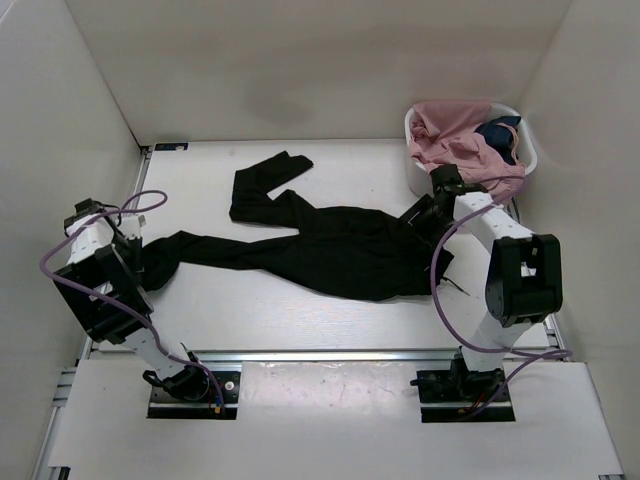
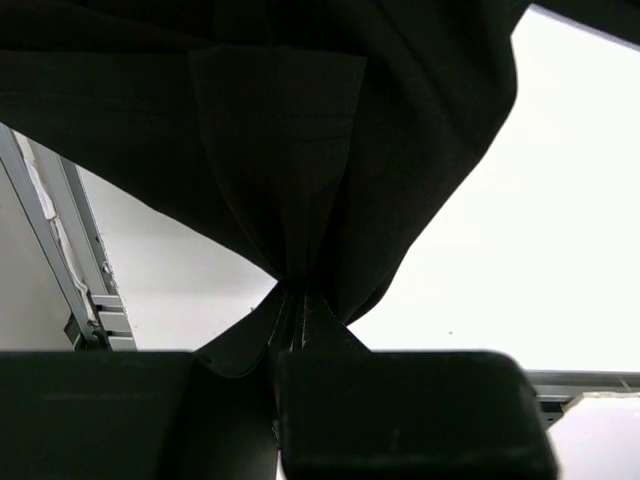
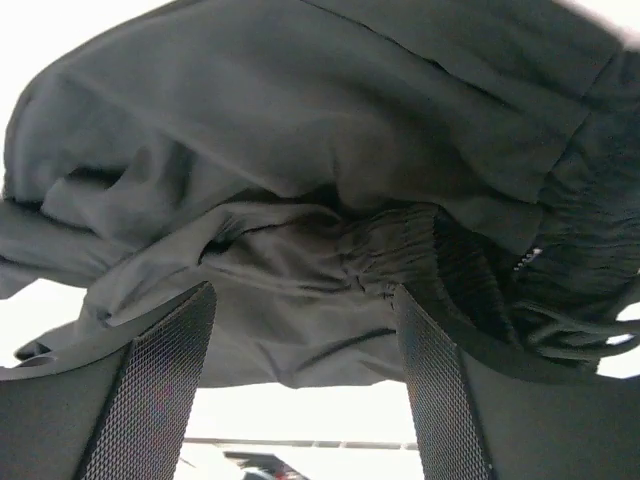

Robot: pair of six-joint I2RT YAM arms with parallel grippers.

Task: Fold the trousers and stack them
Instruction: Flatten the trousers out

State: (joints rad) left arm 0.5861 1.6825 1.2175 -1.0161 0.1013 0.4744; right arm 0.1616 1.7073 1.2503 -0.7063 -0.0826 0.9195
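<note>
The open right gripper moves down from above the trousers' waist end onto the gathered elastic waistband (image 3: 398, 248) next, since its puckered top offers the fingers a fold.
The black trousers (image 1: 340, 245) lie spread across the table, waist at the right and two legs running left. One leg bends up toward the back (image 1: 268, 178). My left gripper (image 1: 143, 260) is shut on the end of the other leg; in the left wrist view the fabric (image 2: 300, 150) bunches into a pinch at the gripper (image 2: 284, 340). My right gripper (image 1: 416, 218) is open at the waist end. In the right wrist view the mesh fingers (image 3: 160, 385) stand apart around the gathered waistband (image 3: 400, 240).
A white basket (image 1: 525, 150) at the back right holds a pink garment (image 1: 455, 135) and a small dark blue garment (image 1: 498, 133). White walls close in the left, back and right. A metal rail (image 1: 330, 355) runs along the table's near edge.
</note>
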